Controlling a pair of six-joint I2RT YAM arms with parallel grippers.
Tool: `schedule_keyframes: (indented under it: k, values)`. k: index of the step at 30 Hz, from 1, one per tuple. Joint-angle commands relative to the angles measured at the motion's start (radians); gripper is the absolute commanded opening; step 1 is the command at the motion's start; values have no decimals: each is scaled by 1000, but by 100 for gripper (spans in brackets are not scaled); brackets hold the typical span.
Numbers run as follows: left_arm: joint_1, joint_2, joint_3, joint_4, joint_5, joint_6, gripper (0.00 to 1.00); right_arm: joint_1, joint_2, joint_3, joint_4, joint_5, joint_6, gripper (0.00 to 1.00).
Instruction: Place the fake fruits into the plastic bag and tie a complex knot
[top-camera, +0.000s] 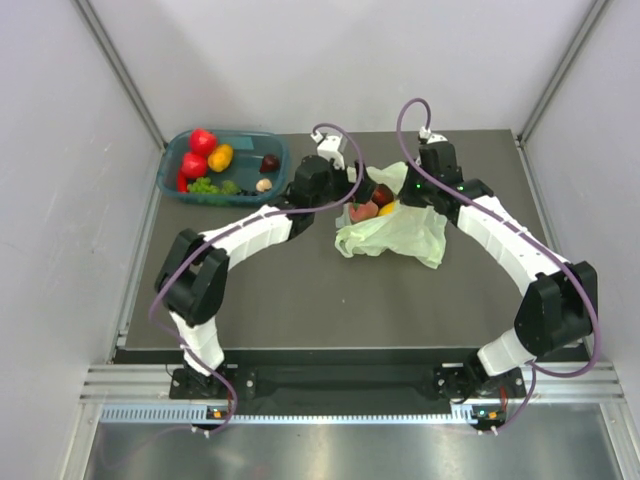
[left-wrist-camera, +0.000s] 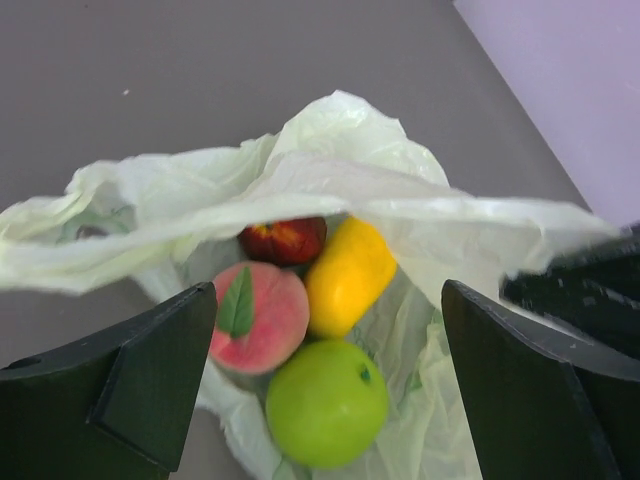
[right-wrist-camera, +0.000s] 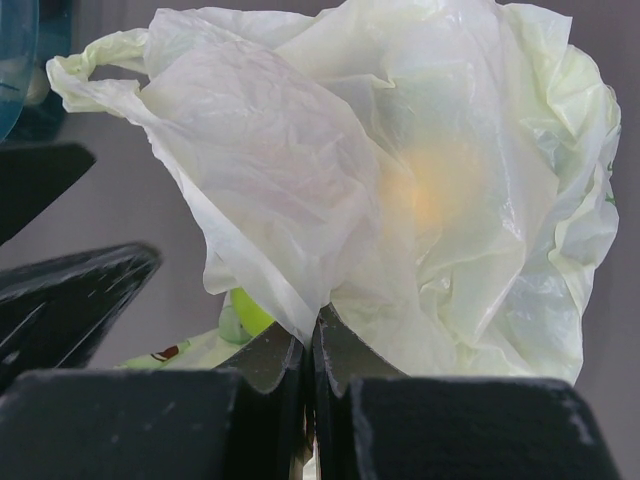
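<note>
I should next move my left gripper left in the top view, down onto the basket's green leaf.
The pale-green plastic bag (top-camera: 400, 232) lies open at the table's middle back. In the left wrist view the bag (left-wrist-camera: 340, 170) holds a green apple (left-wrist-camera: 325, 403), a pink peach (left-wrist-camera: 255, 317), a yellow fruit (left-wrist-camera: 347, 276) and a dark red fruit (left-wrist-camera: 284, 238). My left gripper (left-wrist-camera: 325, 390) is open and empty, right over the bag's mouth, the apple well below its fingers. My right gripper (right-wrist-camera: 311, 335) is shut on the bag's upper edge (right-wrist-camera: 320, 200) and holds it up. More fake fruits (top-camera: 207, 160) lie in the teal basket (top-camera: 280, 148).
The teal basket stands at the back left of the dark table (top-camera: 280, 300). Grey walls close in on both sides. The left arm (top-camera: 250, 232) stretches between basket and bag.
</note>
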Motion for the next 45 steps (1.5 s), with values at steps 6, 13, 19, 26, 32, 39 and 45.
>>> schedule_keyframes:
  k: [6, 13, 19, 26, 32, 39, 45]
  values:
    - [54, -281, -128, -251, -58, 42, 97, -20, -18, 29, 47, -12, -19, 0]
    - [263, -405, -137, -487, -136, 34, 96, -20, -18, 29, 45, -23, -19, 0]
    - [473, -325, -56, -581, -150, 69, 95, -20, -10, 27, 45, -36, -18, 0]
    - [582, -104, 160, -722, -190, 114, 88, -18, -13, 24, 47, -49, -18, 0]
    - [597, 58, 340, -748, -211, 152, 87, -20, -18, 26, 43, -51, -21, 0]
    - [613, 247, 553, -872, -220, 171, 81, -18, -18, 27, 37, -46, -30, 0]
    - [622, 267, 530, -831, -168, 155, 80, -20, -13, 26, 37, -48, -32, 0]
